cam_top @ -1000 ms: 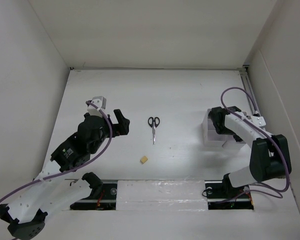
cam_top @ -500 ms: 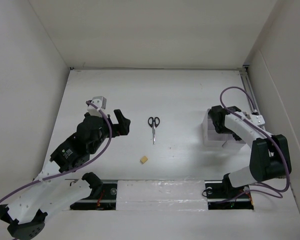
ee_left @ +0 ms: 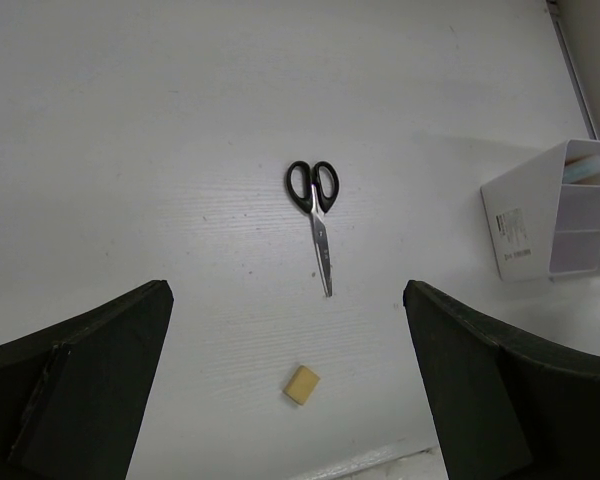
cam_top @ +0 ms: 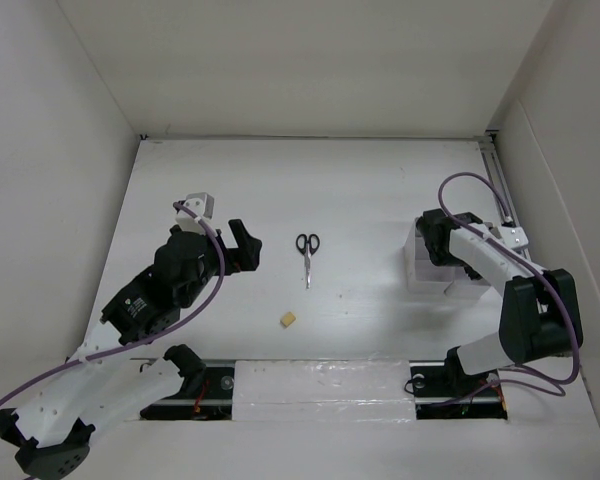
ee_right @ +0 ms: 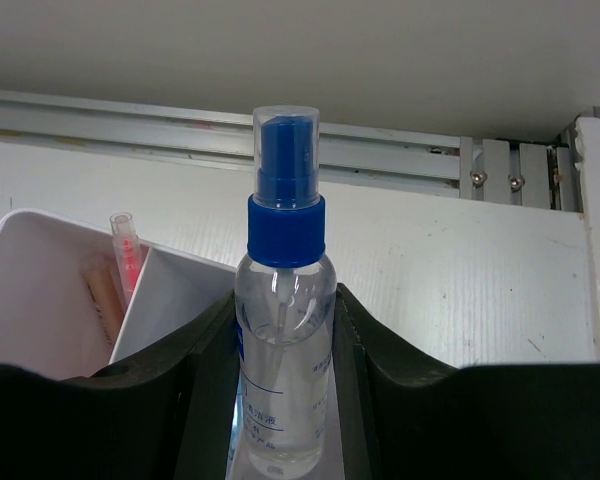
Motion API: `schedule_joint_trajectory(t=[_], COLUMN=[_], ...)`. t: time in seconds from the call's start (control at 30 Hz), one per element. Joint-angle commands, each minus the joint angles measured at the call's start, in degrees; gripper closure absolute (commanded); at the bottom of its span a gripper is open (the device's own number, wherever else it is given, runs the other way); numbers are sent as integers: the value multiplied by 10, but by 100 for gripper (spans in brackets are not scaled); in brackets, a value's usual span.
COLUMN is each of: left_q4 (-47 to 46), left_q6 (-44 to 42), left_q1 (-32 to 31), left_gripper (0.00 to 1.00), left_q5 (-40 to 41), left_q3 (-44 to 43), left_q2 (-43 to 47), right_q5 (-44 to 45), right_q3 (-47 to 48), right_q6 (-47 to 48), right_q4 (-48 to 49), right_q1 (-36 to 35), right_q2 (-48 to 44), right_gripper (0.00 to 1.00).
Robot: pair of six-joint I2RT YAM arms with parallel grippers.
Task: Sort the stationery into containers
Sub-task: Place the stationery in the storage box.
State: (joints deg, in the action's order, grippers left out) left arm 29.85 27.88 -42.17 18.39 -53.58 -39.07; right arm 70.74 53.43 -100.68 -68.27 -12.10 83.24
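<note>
My right gripper shifts slightly away from the aluminium bar next and releases the blue-capped bottle [ee_right: 283,340] into the end white bin, because the bottle already hangs upright above.
Black-handled scissors [cam_top: 307,252] lie closed mid-table, and a small yellow eraser [cam_top: 288,320] lies nearer the front. Both also show in the left wrist view: the scissors [ee_left: 318,215] and the eraser [ee_left: 302,385]. My left gripper [cam_top: 242,245] is open and empty, to the left of the scissors, above the table [ee_left: 285,330]. My right gripper [cam_top: 435,240] is shut on the clear blue-capped bottle [ee_right: 283,340] and holds it upright over the white bins [cam_top: 428,268]. A bin [ee_right: 40,290] to its left holds thin red pens [ee_right: 125,255].
The bin cluster [ee_left: 555,210] stands at the right of the table, close to an aluminium rail [ee_right: 400,150] along the right wall. White walls enclose the table on three sides. The arm bases sit at the near edge.
</note>
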Motion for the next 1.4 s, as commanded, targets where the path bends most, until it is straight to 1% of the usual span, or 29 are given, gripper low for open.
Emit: schedule_joint_trajectory(t=[0.0, 0.2, 0.23, 0.27, 0.33, 0.4, 0.47, 0.57, 0.67, 0.7, 0.93, 0.97, 1.03, 1.07, 1.17, 1.2, 1.3, 1.37], left_q4=[-16, -16, -16, -16, -16, -16, -16, -16, -22, -22, -22, -22, -22, -22, -22, -22, -22, -22], left_q6=[-8, -13, -13, -13, -13, -13, -13, -13, -13, -13, -13, -13, -13, -13, -13, -13, -13, -13], left_q1=[-2, -2, -2, -2, -2, -2, -2, -2, -2, -2, -2, -2, -2, -2, -2, -2, -2, -2], left_gripper=[0, 0, 0, 0, 0, 0, 0, 0, 0, 0, 0, 0, 0, 0, 0, 0, 0, 0], left_q5=[-2, -7, -7, -7, -7, -7, -7, -7, -7, -7, -13, -13, -13, -13, -13, -13, -13, -13], left_q3=[3, 3, 3, 3, 3, 3, 3, 3, 3, 3, 3, 3, 3, 3, 3, 3, 3, 3], left_q2=[7, 7, 7, 7, 7, 7, 7, 7, 7, 12, 12, 12, 17, 17, 17, 17, 17, 17], right_q5=[20, 15, 15, 15, 15, 15, 15, 15, 9, 9, 9, 9, 9, 9, 9, 9, 9, 9], right_q3=[1, -17, -17, -17, -22, -22, -22, -27, -27, -27, -22, -22, -22, -22, -22, -22, -22, -22], right_q6=[13, 13, 13, 7, 1, -7, -13, -19, -19, -25, -69, -69, -87, -93, -104, -104, -117, -123], right_q4=[38, 51, 51, 51, 43, 36, 36, 31, 31, 25, -12, -20, -27, -33, -39, -39, -49, -55], right_q1=[-5, -15, -15, -20, -26, -31, -31, -36, -36, -36, -42, -42, -47, -52, -57, -57, -63, -68], right_q2=[-15, -10, -10, -10, -10, -10, -10, -4, 3, 9, 31, 31, 31, 31, 31, 31, 31, 31], right_gripper=[96, 95, 91, 90, 90, 87, 87, 84, 84, 81, 81, 78, 77, 72, 67, 59, 48, 45])
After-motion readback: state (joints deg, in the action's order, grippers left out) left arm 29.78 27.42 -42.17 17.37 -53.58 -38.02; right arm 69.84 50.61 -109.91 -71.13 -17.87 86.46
